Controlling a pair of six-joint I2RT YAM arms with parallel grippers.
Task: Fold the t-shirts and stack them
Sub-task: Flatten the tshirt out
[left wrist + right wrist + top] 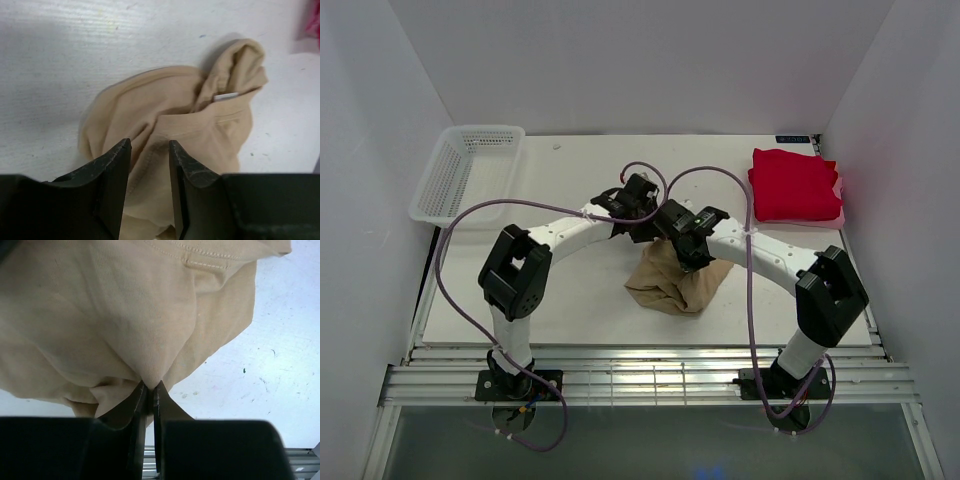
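Note:
The robot's right gripper has to lift the crumpled t-shirt up and outward, then lower it and let it go on the bare tabletop below, to the gripper's right in the top view.
The tan-beige t-shirt (pixel 675 285) is a crumpled bundle at the middle of the table, partly lifted. My right gripper (pixel 692 260) is shut on a pinch of its cloth; in the right wrist view the shirt (pixel 125 305) hangs from the closed fingertips of that gripper (pixel 150 386). My left gripper (pixel 640 228) is open just behind the bundle; in the left wrist view the left gripper (pixel 150 147) has its jaws apart over the shirt (pixel 190 110), whose collar and label show. The red t-shirt (pixel 795 185) lies folded at the back right.
A white mesh basket (pixel 485 131) stands at the back left. A pink edge (pixel 836 214) shows under the red shirt. The white table (pixel 560 300) ends at a metal rail along the front. White walls close in both sides.

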